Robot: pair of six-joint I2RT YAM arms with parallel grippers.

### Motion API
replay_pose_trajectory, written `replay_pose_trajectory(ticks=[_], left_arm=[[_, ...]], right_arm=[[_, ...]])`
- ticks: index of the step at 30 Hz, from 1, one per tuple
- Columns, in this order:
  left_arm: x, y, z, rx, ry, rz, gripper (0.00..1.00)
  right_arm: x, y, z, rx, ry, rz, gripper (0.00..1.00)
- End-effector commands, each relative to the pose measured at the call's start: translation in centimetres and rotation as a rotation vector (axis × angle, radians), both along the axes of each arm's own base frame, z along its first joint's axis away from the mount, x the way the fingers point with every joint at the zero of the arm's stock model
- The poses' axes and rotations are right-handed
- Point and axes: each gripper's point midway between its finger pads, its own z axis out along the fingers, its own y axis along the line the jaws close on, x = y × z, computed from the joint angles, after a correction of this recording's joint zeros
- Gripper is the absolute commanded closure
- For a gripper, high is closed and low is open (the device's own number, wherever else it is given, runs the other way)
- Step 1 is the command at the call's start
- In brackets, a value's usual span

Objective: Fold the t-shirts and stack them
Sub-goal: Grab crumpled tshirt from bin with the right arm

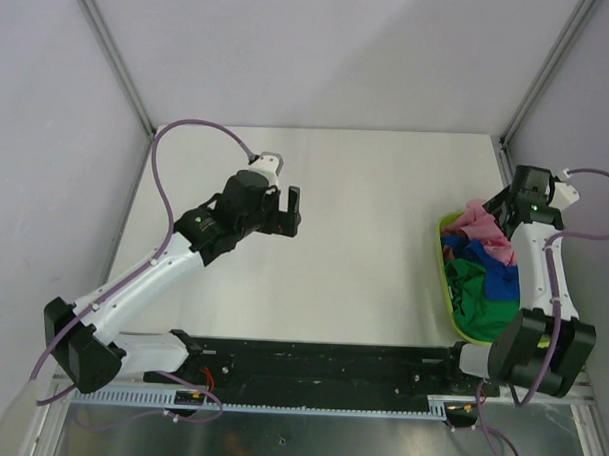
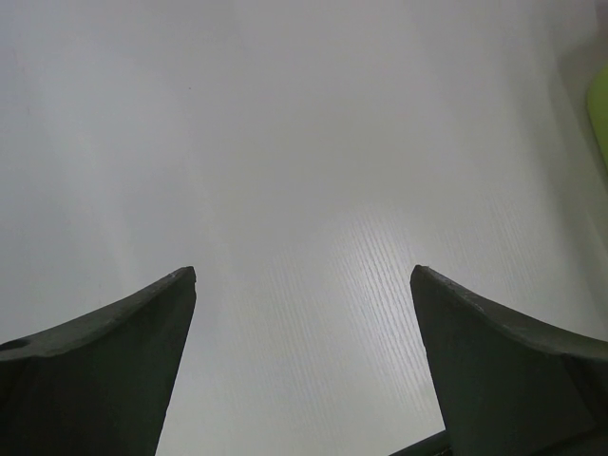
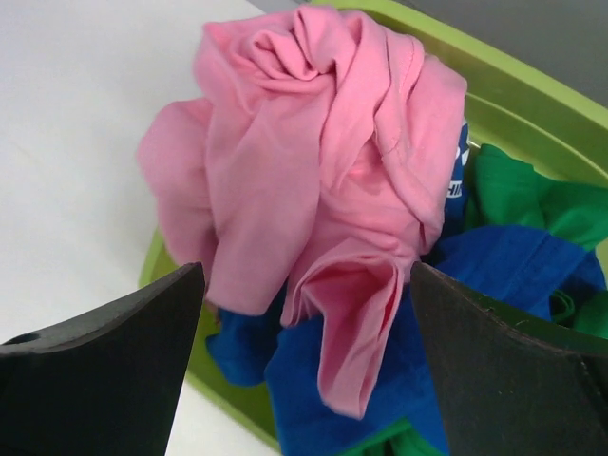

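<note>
Next, my right gripper comes down onto the middle fold of the pink t-shirt and closes there, because that shirt lies on top of the blue and green ones.
Crumpled t-shirts fill a lime-green tub at the table's right edge. A pink t-shirt lies bunched on top at the far end, over a blue t-shirt and a green t-shirt. My right gripper hangs open just above the pink t-shirt, whose fold lies between the spread fingers untouched. Over the bare white table, well left of the tub, my left gripper stands open with nothing between its fingers.
The white table is walled by grey panels behind and at both sides. A black rail with the arm bases runs along the near edge. The tub's rim shows at the right edge of the left wrist view.
</note>
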Motion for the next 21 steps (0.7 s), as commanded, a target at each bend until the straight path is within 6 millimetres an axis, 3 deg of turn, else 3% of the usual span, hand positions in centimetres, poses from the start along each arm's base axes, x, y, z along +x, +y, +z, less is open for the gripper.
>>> replay_pose_trajectory(ticks=[1,8,13,15,20,21], left_arm=[[-0.2,0.2,0.9,-0.021,-0.028,-0.005,0.00],[0.0,0.4,0.8,-0.019,-0.027,-0.004,0.01],[0.2,0.5,0.7,-0.019,-0.023,-0.001,0.00],[0.3,0.6,0.6,-0.020,-0.018,0.002,0.01],[0.4,0.6,0.5,-0.024,-0.013,0.007,0.01],[0.5,0.6,0.5,-0.024,-0.012,0.008,0.01]], right_arm=[[2.4,-1.2,-2.8,0.053,-0.051,-0.008,0.06],[3.3,-2.2,-7.5,0.066,-0.021,-0.034,0.06],[3.3,-2.9,-8.0,0.036,-0.026,-0.052,0.14],[3.2,-3.2,-7.6,0.024,-0.031,-0.051,0.28],[2.7,-3.4,-6.0,0.007,-0.049,-0.051,0.89],[2.6,-3.5,-5.5,0.001,-0.051,-0.051,0.94]])
